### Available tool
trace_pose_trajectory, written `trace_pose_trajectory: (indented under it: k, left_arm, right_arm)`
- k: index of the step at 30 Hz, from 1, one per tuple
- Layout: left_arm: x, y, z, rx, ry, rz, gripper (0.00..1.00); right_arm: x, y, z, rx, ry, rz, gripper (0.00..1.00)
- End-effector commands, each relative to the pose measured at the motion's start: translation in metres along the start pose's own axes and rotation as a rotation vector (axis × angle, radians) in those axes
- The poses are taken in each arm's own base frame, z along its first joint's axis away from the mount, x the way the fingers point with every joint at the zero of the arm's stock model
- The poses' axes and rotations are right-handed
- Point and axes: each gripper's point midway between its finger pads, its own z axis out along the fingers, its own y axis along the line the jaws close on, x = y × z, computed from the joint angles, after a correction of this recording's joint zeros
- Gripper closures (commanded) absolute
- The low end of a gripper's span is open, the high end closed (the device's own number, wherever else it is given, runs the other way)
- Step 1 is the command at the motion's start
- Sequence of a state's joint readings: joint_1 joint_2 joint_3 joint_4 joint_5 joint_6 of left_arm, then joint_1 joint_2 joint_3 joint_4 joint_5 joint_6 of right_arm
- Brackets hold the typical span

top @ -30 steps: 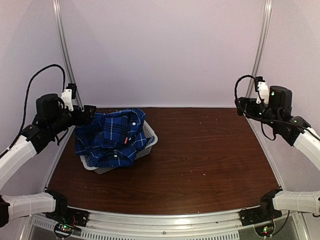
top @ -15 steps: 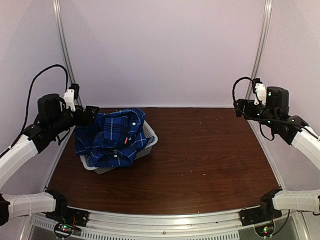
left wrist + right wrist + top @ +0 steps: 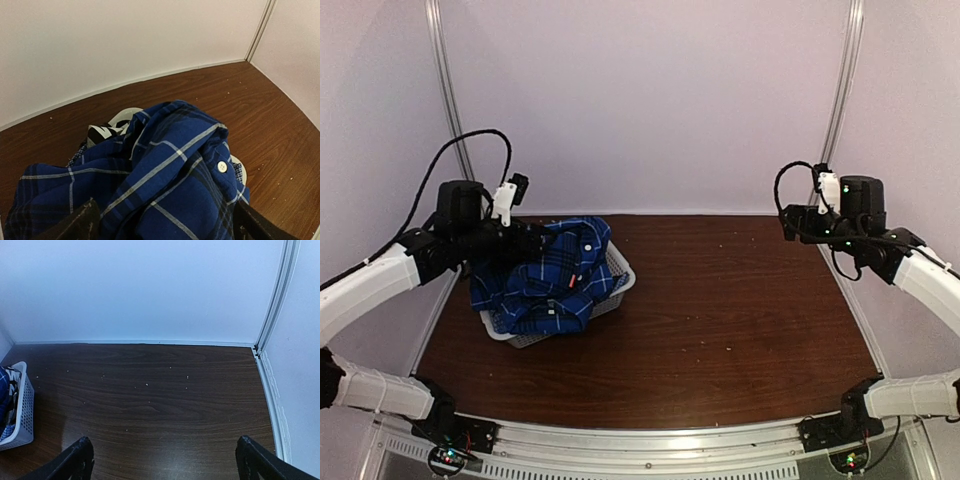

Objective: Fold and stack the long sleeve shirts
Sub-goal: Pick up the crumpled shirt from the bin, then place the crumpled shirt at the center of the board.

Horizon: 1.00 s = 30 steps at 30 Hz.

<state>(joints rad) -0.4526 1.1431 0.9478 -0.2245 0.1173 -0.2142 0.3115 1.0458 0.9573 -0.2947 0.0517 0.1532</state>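
Note:
I will move my left gripper down and toward the right in the top view to pinch the blue shirt's raised fold (image 3: 559, 254) (image 3: 163, 183), which lies below it, bunched between my fingers.
A royal blue and navy plaid shirt (image 3: 552, 278) lies crumpled in a white mesh basket (image 3: 620, 283) at the left of the table. In the left wrist view the blue shirt (image 3: 170, 180) fills the lower frame and a bit of black-and-white fabric (image 3: 102, 134) shows under it. My left gripper (image 3: 532, 243) is open, just above the shirt's far left part, with the cloth between its fingertips (image 3: 80, 225). My right gripper (image 3: 788, 222) is open and empty, raised at the far right over bare table (image 3: 165, 405).
The dark wood table (image 3: 740, 320) runs to white walls at the back and sides. A metal rail (image 3: 272, 335) stands in the back right corner. The basket's edge (image 3: 20, 410) shows at the left of the right wrist view.
My left gripper has moved right from the table's left edge to over the shirt in the basket. My right gripper has shifted slightly left.

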Motion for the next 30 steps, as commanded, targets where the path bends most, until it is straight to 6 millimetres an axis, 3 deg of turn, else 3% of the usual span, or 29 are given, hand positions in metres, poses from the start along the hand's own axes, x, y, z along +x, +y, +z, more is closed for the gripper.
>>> trace_pose_trajectory:
  k: [1,3,7,10,12,19,24,27,30]
  left_arm:
    - [0.02,0.002,0.016,-0.021,0.123,0.006,0.12]
    - [0.029,-0.003,0.022,-0.003,0.161,0.013,0.24]
    - [0.031,-0.017,0.026,0.075,0.178,0.003,0.59]
    - [0.014,-0.04,0.024,0.18,0.134,-0.007,0.84]
    - [-0.01,-0.062,0.019,0.276,0.061,-0.029,0.95]
    - [-0.123,-0.148,0.002,0.553,-0.217,-0.014,1.0]
    - [-0.19,-0.228,0.0,0.784,-0.301,0.022,1.0]
    - [-0.221,-0.271,0.0,0.907,-0.345,0.039,1.0]
    - [-0.233,-0.293,0.005,0.972,-0.355,0.031,1.0]
  right_arm:
    - [-0.004,0.001,-0.001,-0.014,-0.011,0.008,0.0]
    - [-0.003,0.002,-0.001,-0.019,-0.01,0.008,0.0]
    - [-0.004,0.003,-0.003,-0.028,-0.012,0.01,0.0]
    - [-0.006,0.005,-0.005,-0.038,-0.02,0.012,0.0]
    - [-0.009,0.006,-0.007,-0.048,-0.029,0.015,0.0]
    - [-0.015,0.043,-0.009,-0.229,-0.023,0.012,0.0]
    - [-0.025,0.072,-0.019,-0.376,-0.022,0.008,0.0]
    - [-0.039,0.069,-0.029,-0.36,-0.05,0.034,0.0]
    - [-0.057,0.041,-0.04,-0.209,-0.085,0.074,0.0]
